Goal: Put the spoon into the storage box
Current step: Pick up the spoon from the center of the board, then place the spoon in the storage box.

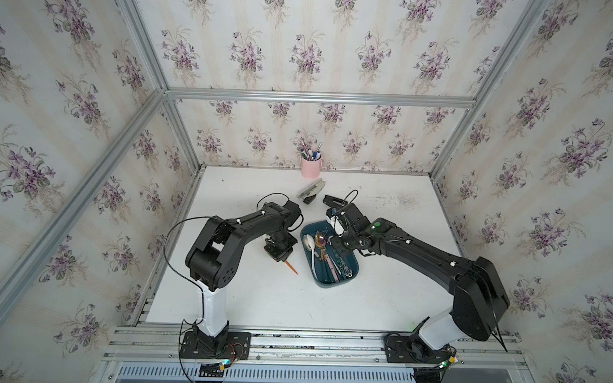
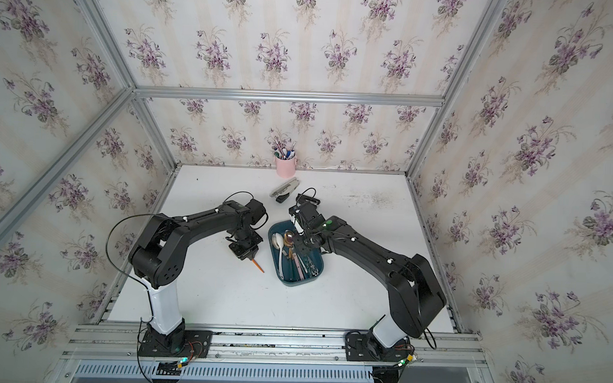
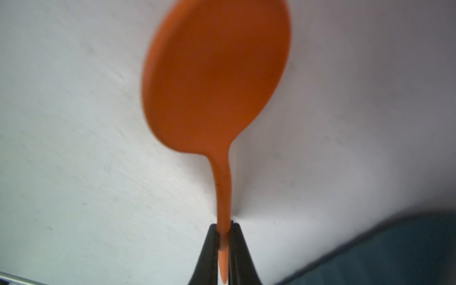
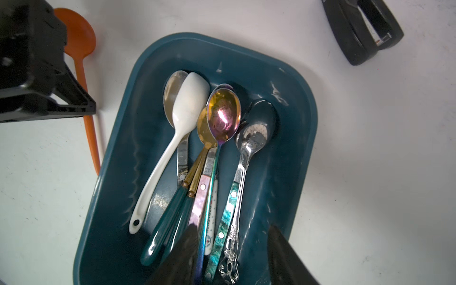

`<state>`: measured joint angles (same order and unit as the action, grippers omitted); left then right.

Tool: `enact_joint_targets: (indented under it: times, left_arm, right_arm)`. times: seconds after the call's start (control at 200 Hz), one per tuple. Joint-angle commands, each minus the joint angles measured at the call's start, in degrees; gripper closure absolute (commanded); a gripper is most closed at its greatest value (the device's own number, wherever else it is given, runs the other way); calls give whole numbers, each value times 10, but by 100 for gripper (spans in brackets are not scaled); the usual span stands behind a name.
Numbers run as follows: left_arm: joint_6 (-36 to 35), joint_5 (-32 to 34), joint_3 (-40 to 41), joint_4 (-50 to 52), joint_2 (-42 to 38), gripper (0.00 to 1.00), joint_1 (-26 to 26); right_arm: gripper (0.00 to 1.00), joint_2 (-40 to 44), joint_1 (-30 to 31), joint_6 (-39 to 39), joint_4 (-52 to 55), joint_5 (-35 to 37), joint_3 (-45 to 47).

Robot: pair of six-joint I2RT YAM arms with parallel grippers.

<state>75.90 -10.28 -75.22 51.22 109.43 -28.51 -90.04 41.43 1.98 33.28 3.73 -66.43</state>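
Observation:
The orange spoon is still outside the storage box, so my left gripper will go up over the box's rim and down toward the spoon handles inside to release.
An orange spoon (image 3: 217, 74) lies low over the white table just left of the storage box, and my left gripper (image 3: 224, 225) is shut on its thin handle. In both top views a long stretch of the handle pokes out from below the left gripper (image 1: 279, 251), toward the front right. The storage box (image 1: 351, 269) (image 2: 318, 262) is a dark teal tub (image 4: 118, 172) holding several spoons. My right gripper (image 4: 234, 256) hangs open over the box's near end. Spoon handles lie beneath it, none gripped. The right wrist view also shows the orange spoon (image 4: 79, 37) beside the box.
Inside the box lie a white spoon (image 4: 187, 103) and an iridescent spoon (image 4: 223, 113) among others. A pink pen cup (image 1: 310, 166) stands at the back wall. A grey stapler (image 1: 310, 192) and a black stapler (image 1: 335, 200) (image 4: 362, 32) lie behind the box.

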Motion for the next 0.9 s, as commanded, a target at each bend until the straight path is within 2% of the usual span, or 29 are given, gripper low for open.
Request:
enact_joint_targets:
  times: [0.0,0.16,0.345,0.51,0.699,0.739,0.894]
  left_arm:
    - [-46,9,-17,21,-19,100,-1]
    - [-79,-5,-62,60,-34,100,-5]
    - [-101,-30,-114,94,-40,99,-32]
    - [-112,-52,-152,101,-39,100,-58]
    - [-122,-68,-221,113,5,99,-94]
    - [-126,-76,-232,115,19,99,-100]
    - [-126,-119,-242,103,57,99,-113]
  right_arm:
    - [52,6,-16,11,-5,-18,-2]
    - [52,9,-43,19,-15,-37,-2]
    - [52,15,-63,49,-36,-55,20]
    - [52,35,-82,88,-61,-101,51]
    - [52,44,-98,111,-67,-112,73]
    - [52,48,-124,114,-66,-106,78]
    - [52,74,-154,124,-73,-112,108]
